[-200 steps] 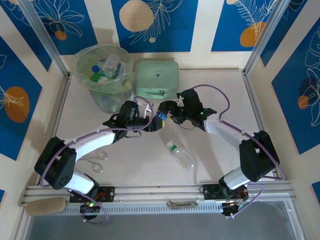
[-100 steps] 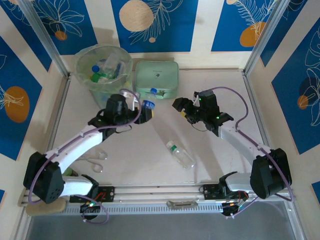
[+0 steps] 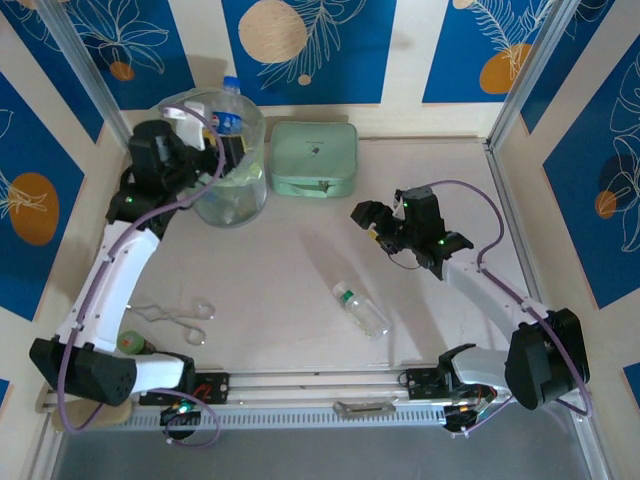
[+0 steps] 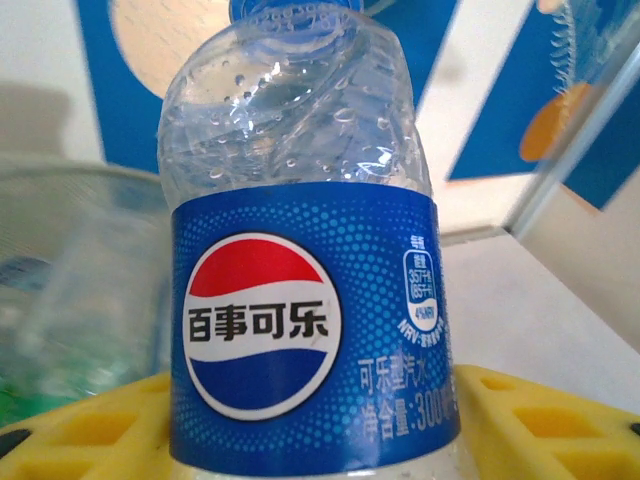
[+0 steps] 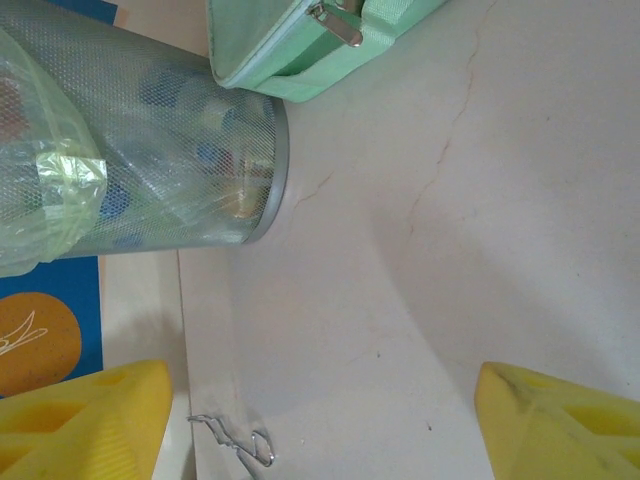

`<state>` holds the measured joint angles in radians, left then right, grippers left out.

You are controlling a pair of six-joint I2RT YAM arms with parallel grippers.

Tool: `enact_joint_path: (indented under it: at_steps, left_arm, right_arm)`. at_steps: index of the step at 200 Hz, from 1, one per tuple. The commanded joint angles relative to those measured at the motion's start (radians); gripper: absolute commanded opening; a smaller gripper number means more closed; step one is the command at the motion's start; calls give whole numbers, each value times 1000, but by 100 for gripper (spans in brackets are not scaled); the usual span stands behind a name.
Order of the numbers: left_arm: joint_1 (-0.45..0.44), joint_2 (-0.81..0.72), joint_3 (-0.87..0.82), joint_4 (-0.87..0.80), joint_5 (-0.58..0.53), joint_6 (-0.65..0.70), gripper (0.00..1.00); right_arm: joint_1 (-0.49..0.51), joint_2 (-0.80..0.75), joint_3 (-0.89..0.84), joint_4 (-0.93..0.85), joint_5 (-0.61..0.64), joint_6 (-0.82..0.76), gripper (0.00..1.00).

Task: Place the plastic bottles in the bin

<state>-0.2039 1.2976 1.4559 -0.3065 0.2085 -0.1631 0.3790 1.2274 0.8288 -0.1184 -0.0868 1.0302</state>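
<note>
I should move the bottle in my left gripper away from the mint-green case next, to the bin's opening beside that gripper. I should then let go of it over the bottles inside the bin.
A clear plastic bottle (image 3: 229, 104) with a blue cap and a blue Pepsi label (image 4: 300, 330) stands upright above the rim of the bin (image 3: 212, 185). My left gripper (image 3: 220, 140) is shut on its lower body, with a yellow finger (image 4: 545, 420) on each side. The round grey metal-mesh bin, lined with a clear bag, holds several bottles (image 3: 232, 170). Another clear bottle with a green cap (image 3: 360, 308) lies on the table. My right gripper (image 3: 374, 219) hovers open and empty over the table's right half; its yellow fingers (image 5: 80, 420) frame bare tabletop.
A flat mint-green case (image 3: 314, 158) lies to the right of the bin and appears as well in the right wrist view (image 5: 300, 50). Metal forceps (image 3: 180, 318) rest on the left of the table. A small green object (image 3: 130, 343) sits by the left arm's base.
My right gripper let go of the bottle, opened wider and drew back to the right. My left arm carried the bottle from the table's middle up over the bin.
</note>
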Motion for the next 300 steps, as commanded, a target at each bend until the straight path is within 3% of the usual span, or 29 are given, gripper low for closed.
enact_joint_path:
  at_steps: [1, 61, 112, 168, 191, 215, 231, 300]
  left_arm:
    - [81, 62, 75, -60, -20, 67, 52]
    - [228, 291, 310, -194, -63, 99, 50]
    - [251, 439, 438, -329, -148, 172, 51]
    - [255, 520, 506, -387, -202, 211, 53]
    - [256, 541, 527, -408, -189, 205, 62]
    - [256, 533, 538, -417, -158, 181, 89]
    - [254, 513, 544, -413, -134, 164, 100]
    - [243, 350, 523, -385, 42, 42, 100]
  right_arm:
    - [-6, -36, -22, -28, 15, -19, 80]
    - [-14, -119, -49, -75, 55, -39, 81]
    - [-16, -185, -62, -90, 70, -73, 97]
    - [-17, -204, -59, -100, 82, -81, 97]
    - [-17, -197, -54, -102, 78, -81, 97]
    - [-17, -197, -46, -108, 78, -85, 97]
    - [-17, -196, -42, -112, 80, -88, 97]
    - [19, -123, 1, -167, 65, -138, 98]
